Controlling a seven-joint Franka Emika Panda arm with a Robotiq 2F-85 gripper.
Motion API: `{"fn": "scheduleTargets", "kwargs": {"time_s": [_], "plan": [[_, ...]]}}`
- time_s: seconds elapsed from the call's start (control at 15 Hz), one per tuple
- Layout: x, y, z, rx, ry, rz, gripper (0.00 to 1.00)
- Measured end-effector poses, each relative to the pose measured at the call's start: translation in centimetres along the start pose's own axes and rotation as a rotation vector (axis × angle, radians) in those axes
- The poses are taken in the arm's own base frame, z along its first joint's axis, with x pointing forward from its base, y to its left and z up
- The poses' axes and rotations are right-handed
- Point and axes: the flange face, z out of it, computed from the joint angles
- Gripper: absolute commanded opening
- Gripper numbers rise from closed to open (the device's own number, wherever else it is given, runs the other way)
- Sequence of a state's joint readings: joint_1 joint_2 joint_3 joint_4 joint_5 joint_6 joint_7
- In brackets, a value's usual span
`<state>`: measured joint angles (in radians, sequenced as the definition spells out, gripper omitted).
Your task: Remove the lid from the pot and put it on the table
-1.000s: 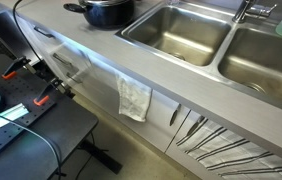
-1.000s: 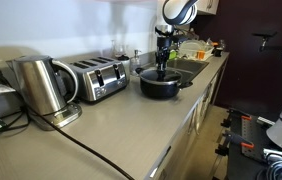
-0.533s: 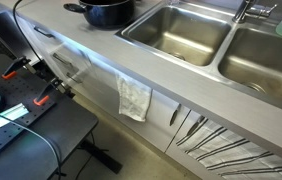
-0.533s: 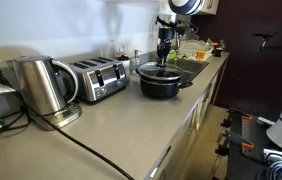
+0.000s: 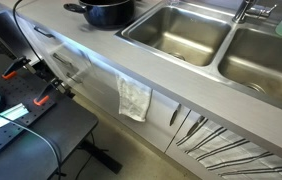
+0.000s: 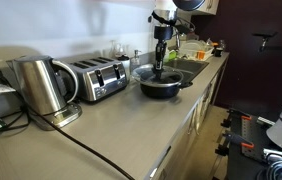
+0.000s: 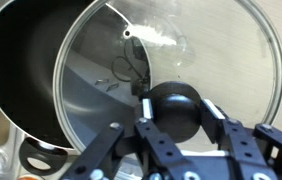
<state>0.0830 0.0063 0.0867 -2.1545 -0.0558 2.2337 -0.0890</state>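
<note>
The countertop is bare below my gripper on the kettle's side. My gripper should next move the lid off the pot (image 6: 161,86) toward that side, then go down to let go of the lid's knob.
In the wrist view my gripper (image 7: 176,112) is shut on the black knob (image 7: 175,104) of the glass lid (image 7: 191,45). The lid is raised and shifted off the dark pot (image 7: 16,70), whose open inside shows at the left. In an exterior view the gripper (image 6: 162,58) hangs above the pot (image 6: 161,86), with the lid (image 6: 161,70) just over its rim. The pot (image 5: 107,11) stands on the grey countertop (image 5: 91,45) at the top edge of an exterior view, where the gripper is out of frame.
A toaster (image 6: 96,78) and a kettle (image 6: 41,86) stand on the countertop (image 6: 111,130) beside the pot. Two steel sinks (image 5: 177,30) (image 5: 266,60) lie beyond it. A cloth (image 5: 134,98) hangs off the front edge. A black workbench (image 5: 26,125) stands lower.
My gripper has risen with the lid's knob in it. The lid has come up off the pot's rim. The pot has not moved.
</note>
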Motion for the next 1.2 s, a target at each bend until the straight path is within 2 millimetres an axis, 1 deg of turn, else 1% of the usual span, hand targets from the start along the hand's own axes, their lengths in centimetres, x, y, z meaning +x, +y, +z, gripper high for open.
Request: {"fn": "scheduleTargets", "kwargs": {"time_s": [0.27, 0.4, 0.53, 0.67, 0.8, 0.87, 1.0, 1.2], "plan": [[0.4, -6.5, -0.3, -0.02, 0.005, -0.143, 0.25], [0.5, -9.4, 0.0, -0.022, 0.0, -0.205, 0.25], [0.5, -11.9, 1.0, -0.022, -0.015, -0.257, 0.25], [0.7, -13.9, 2.6, -0.019, -0.041, -0.299, 0.25], [0.9, -15.0, 4.7, -0.01, -0.074, -0.328, 0.25], [1.0, -15.3, 5.8, -0.004, -0.092, -0.34, 0.25], [1.3, -15.4, 8.0, 0.009, -0.125, -0.359, 0.25], [1.8, -15.0, 11.0, 0.026, -0.169, -0.376, 0.25]]}}
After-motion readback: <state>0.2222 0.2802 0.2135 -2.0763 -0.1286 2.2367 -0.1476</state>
